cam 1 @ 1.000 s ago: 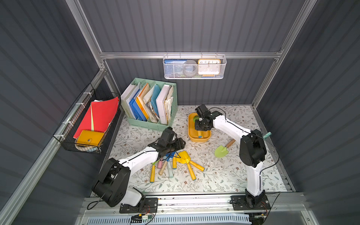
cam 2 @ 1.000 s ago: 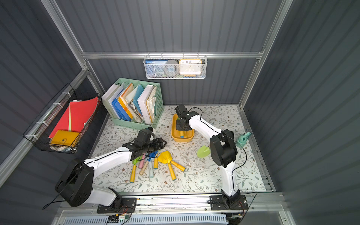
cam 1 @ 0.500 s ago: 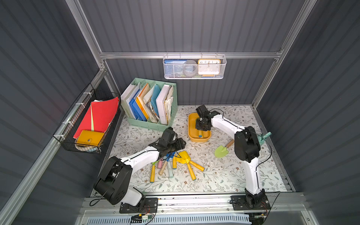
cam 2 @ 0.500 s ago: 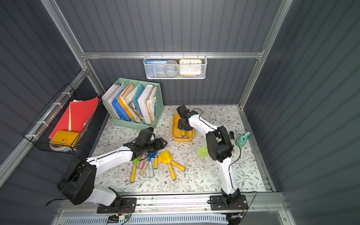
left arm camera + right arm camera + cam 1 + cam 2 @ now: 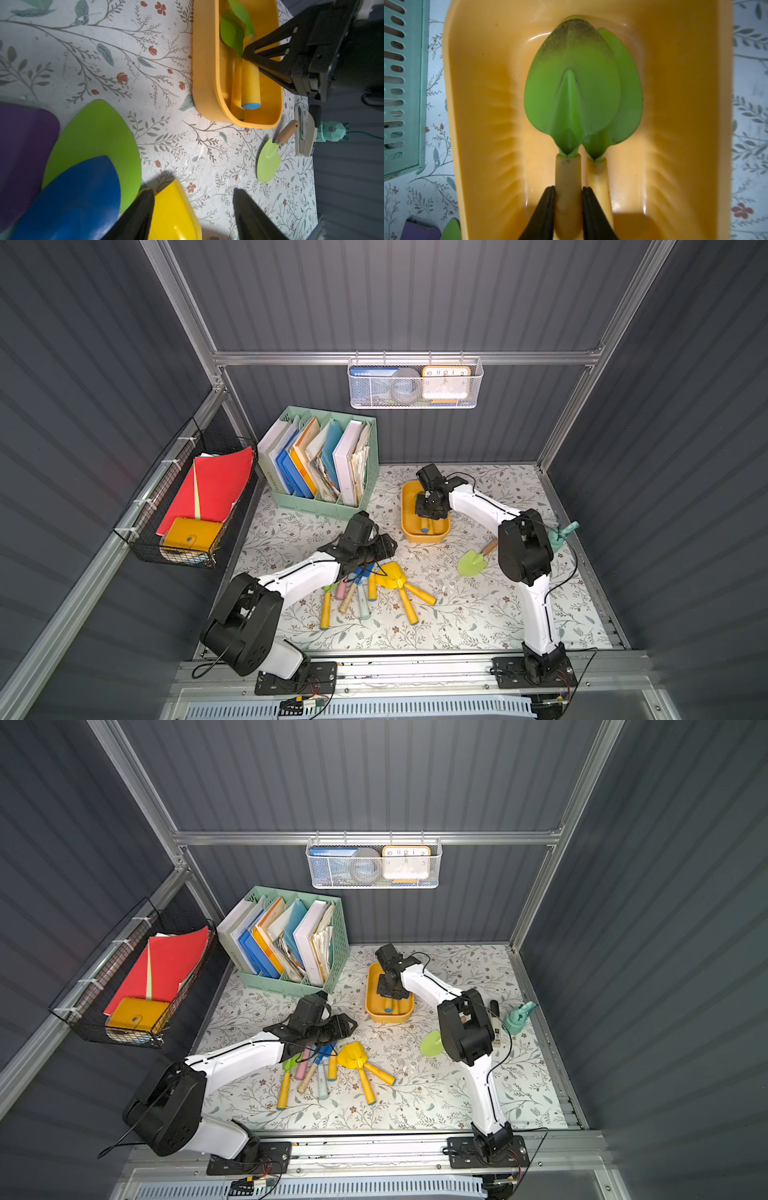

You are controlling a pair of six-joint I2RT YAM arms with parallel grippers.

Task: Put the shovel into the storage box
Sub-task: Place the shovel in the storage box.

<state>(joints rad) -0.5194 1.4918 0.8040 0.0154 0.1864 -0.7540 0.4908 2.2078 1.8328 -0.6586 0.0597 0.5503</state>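
Observation:
I need to move my right gripper down and toward the file organiser's side next, to let go of the shovel's yellow handle on the bare bottom of the storage box, because it still hangs above the second shovel.
The storage box [image 5: 471,104] is a shallow yellow-orange tub, seen in both top views [image 5: 405,514] [image 5: 371,1006] at the back middle of the mat. My right gripper [image 5: 568,190] is inside it, shut on the yellow handle of a green-bladed shovel [image 5: 571,83]. A second green shovel [image 5: 627,93] lies in the box right beside it. In the left wrist view the held shovel's handle [image 5: 250,83] slopes down to a blue end cap. My left gripper [image 5: 193,192] hovers open over a yellow shovel [image 5: 172,212] in the pile.
Several more shovels [image 5: 361,593] lie fanned out by the left gripper [image 5: 374,549]. A small light-green trowel [image 5: 473,560] lies to the right of the box. A mint file organiser [image 5: 324,464] stands at the back left. A stapler [image 5: 304,133] and a teal figure [image 5: 563,531] sit at the right edge.
The right arm's elbow has swung a little to the left while its gripper stayed in the box, shut on the shovel. The left arm has not moved.

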